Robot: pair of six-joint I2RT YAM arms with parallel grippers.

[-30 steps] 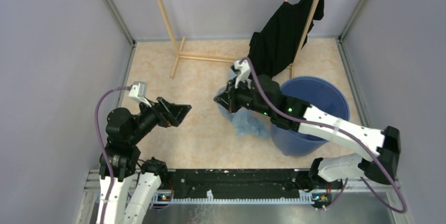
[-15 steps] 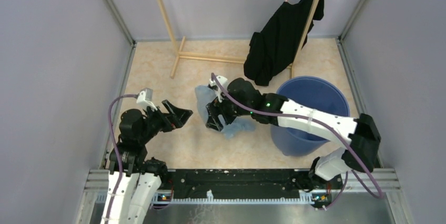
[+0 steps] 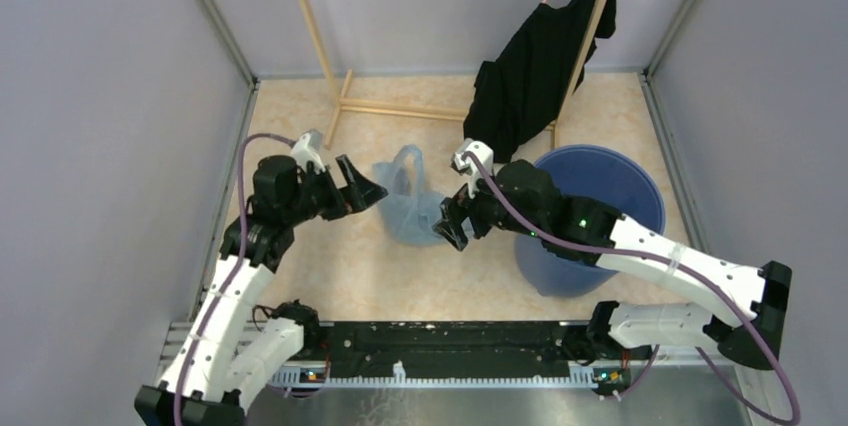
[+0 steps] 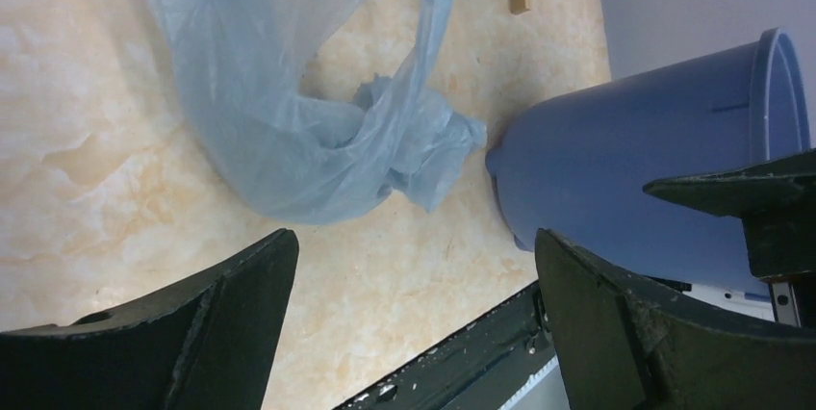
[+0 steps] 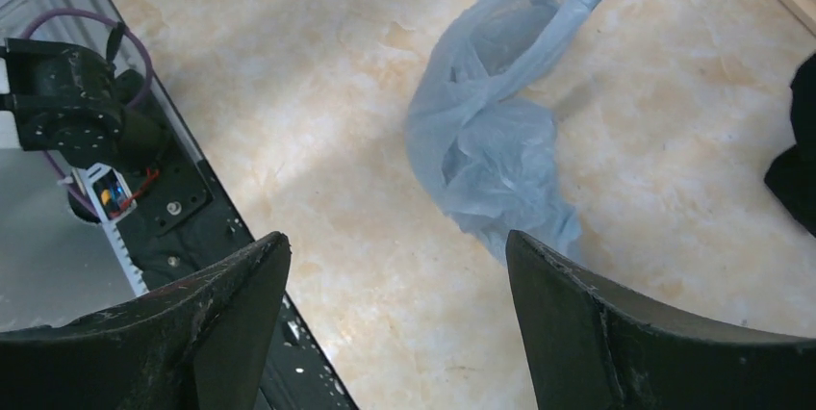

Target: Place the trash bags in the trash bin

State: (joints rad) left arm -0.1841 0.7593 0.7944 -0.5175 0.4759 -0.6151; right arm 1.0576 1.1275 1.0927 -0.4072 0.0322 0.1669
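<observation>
I will move my left gripper outward and across, to its right in the top view, onto the handle loop's raised top (image 3: pixel 409 150) and close it.
The pale-blue trash bag (image 3: pixel 410 208) lies crumpled on the beige floor, its handle loop standing up, just left of the round blue trash bin (image 3: pixel 606 182). Nothing holds it. My left gripper (image 3: pixel 370 189) is open right beside the bag's left side. My right gripper (image 3: pixel 450 227) is open at the bag's right edge, in front of the bin. The left wrist view has the bag (image 4: pixel 298 131) ahead of the open left gripper (image 4: pixel 414 237), with the bin (image 4: pixel 635 160) to the right. In the right wrist view the bag (image 5: pixel 491 150) lies beyond the open right gripper (image 5: pixel 397 237).
A black garment (image 3: pixel 530 76) hangs from a wooden rack (image 3: pixel 318 46) at the back, just behind the bin. Grey walls close in the floor on three sides. The black base rail (image 3: pixel 450 346) runs along the near edge.
My right gripper opened and let go of the bag, then drew back towards the bin. The bag dropped to the floor left of the bin. My left arm reached forward to the bag.
</observation>
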